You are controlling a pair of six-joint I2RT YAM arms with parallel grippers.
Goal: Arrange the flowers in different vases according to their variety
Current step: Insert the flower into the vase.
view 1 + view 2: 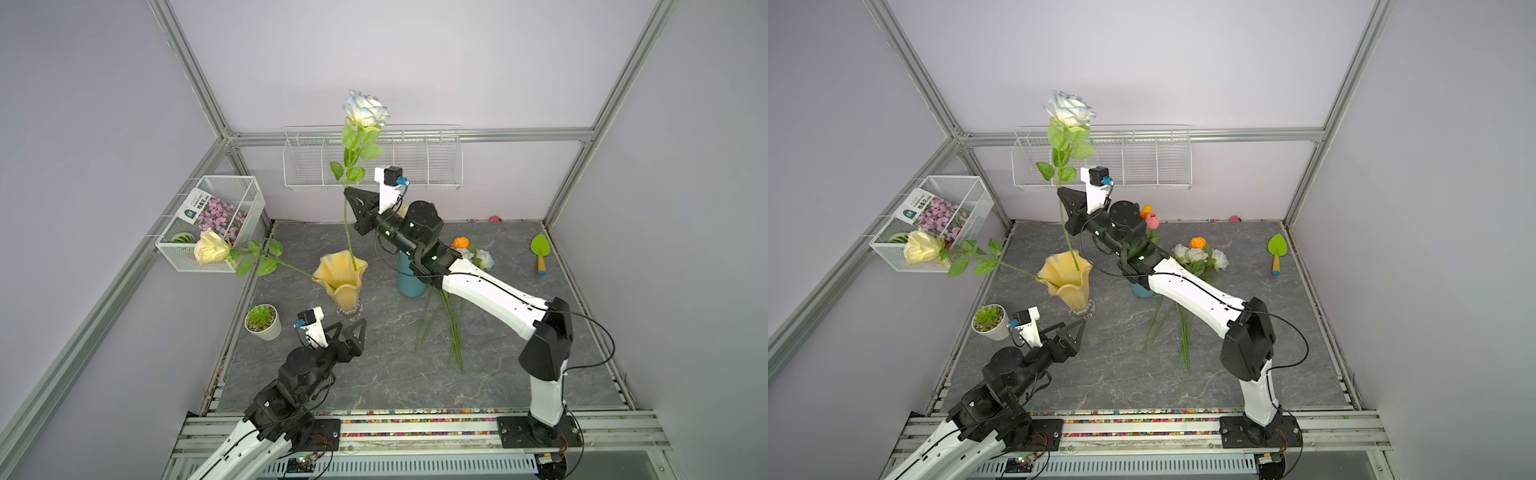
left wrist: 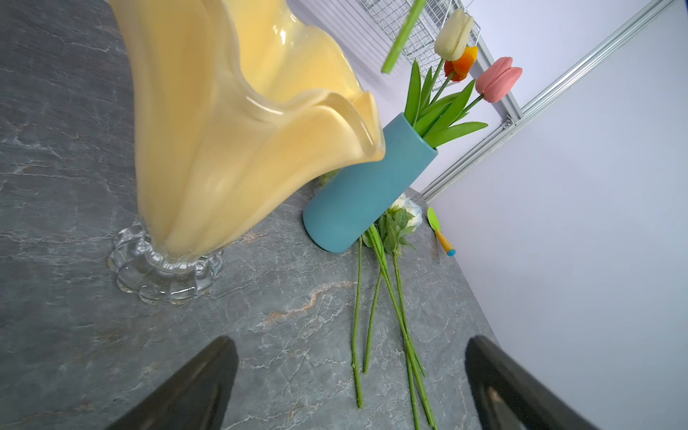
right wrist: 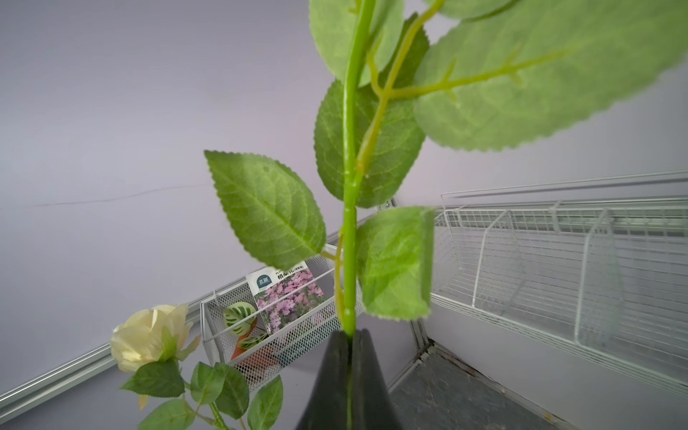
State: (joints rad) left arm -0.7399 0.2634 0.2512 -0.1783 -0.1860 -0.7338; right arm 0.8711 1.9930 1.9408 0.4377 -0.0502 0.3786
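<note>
I should next lower my right gripper to slide the white-blue rose's stem down into the amber vase's opening (image 1: 340,271) and release it there, because that opening is below the gripper.
My right gripper (image 1: 347,190) (image 3: 350,335) is shut on the stem of a white-blue rose (image 1: 365,108), holding it upright. The stem's lower end hangs over the mouth of the amber vase (image 1: 340,274) (image 2: 223,130). A cream-yellow rose (image 1: 212,246) (image 3: 149,335) stands in that vase, leaning far left. The teal vase (image 1: 409,282) (image 2: 365,186) holds tulips (image 2: 495,78) (image 1: 1152,220). Several more roses (image 1: 1198,253) lie on the table to its right, stems (image 2: 387,298) pointing to the front. My left gripper (image 1: 349,328) (image 2: 350,342) is open and empty, low in front of the amber vase.
A succulent in a white pot (image 1: 262,322) stands left of my left gripper. A mesh basket (image 1: 228,177) with a flower packet hangs on the left wall, a wire shelf (image 1: 415,158) on the back wall. A toy trowel (image 1: 540,253) lies far right.
</note>
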